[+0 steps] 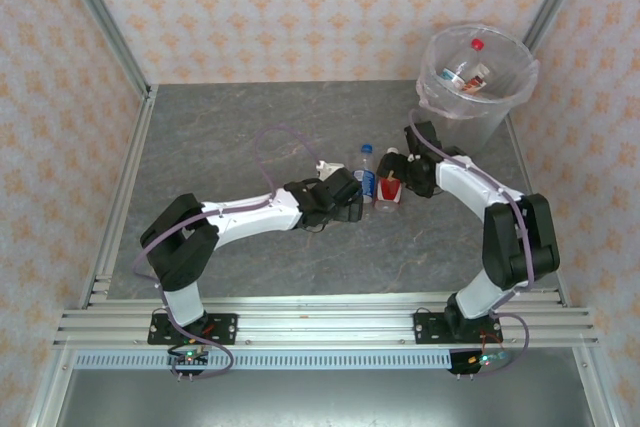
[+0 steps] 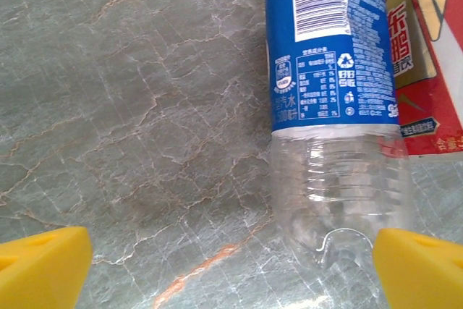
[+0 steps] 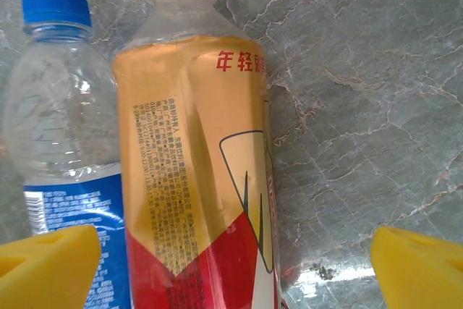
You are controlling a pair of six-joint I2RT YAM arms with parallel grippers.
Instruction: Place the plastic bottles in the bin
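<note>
My right gripper should next go down around the orange bottle's label [image 1: 388, 184] [image 3: 195, 142] and close across the width of the bottle. The label is below the gripper, between its open fingers.
Two plastic bottles lie side by side mid-table with their caps toward the far wall. One is a clear bottle with a blue label and blue cap [image 1: 367, 175] [image 2: 333, 106] [image 3: 61, 121]. The other has an orange and red label and a white cap [image 1: 388, 189] [image 3: 195, 164] [image 2: 427, 63]. My left gripper [image 1: 352, 197] [image 2: 231, 273] is open, and the clear bottle's base sits just inside its right fingertip [image 2: 423, 269]. My right gripper [image 1: 398, 173] [image 3: 235, 273] is open, with the orange bottle between its fingers. The grey bin [image 1: 500, 107] at the far right holds bottles [image 1: 468, 72].
Metal frame rails [image 1: 320, 325] run along the near edge, with patterned walls on the other three sides. Bare marble table [image 1: 230, 137] spreads to the left and far side of the bottles.
</note>
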